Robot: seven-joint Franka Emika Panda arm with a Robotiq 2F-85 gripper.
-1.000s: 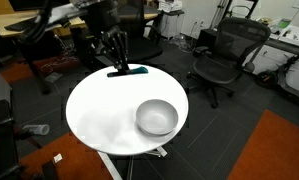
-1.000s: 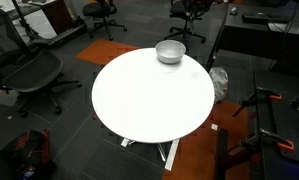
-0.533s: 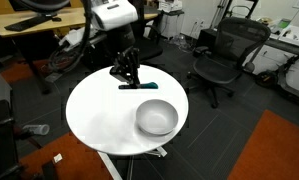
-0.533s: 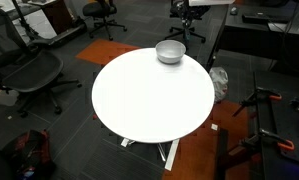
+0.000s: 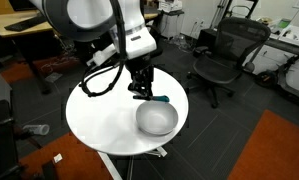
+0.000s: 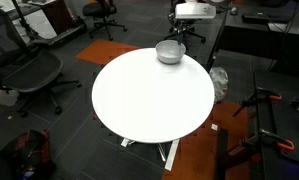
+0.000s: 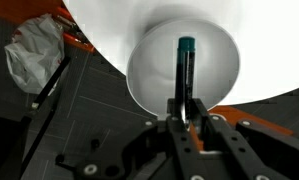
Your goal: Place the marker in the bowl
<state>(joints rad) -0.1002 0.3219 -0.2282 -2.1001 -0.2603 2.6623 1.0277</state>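
The teal-blue marker [image 5: 158, 99] is still above the bowl's rim. I should bring my gripper farther down into the bowl's hollow [image 7: 154, 70] before I open it.
My gripper [image 5: 142, 88] is shut on the teal-blue marker [image 5: 158, 99] and holds it above the round white table, over the light grey-white bowl [image 5: 156, 119]. In the wrist view the marker [image 7: 184, 68] sticks out from the jaws [image 7: 186, 108] straight over the bowl's hollow [image 7: 154, 70], its teal end farthest from the jaws. The bowl also shows in an exterior view [image 6: 170, 52] at the table's far edge, with the gripper [image 6: 192, 10] above and behind it.
The round white table [image 5: 99, 115] stands on a dark floor. Black office chairs [image 5: 224, 60] stand around it, and a crumpled plastic bag [image 7: 34, 55] lies on the floor beside it. Orange carpet patches [image 5: 274, 150] flank the table.
The arm has carried the marker from the table's far edge across toward the bowl. The bowl has not moved.
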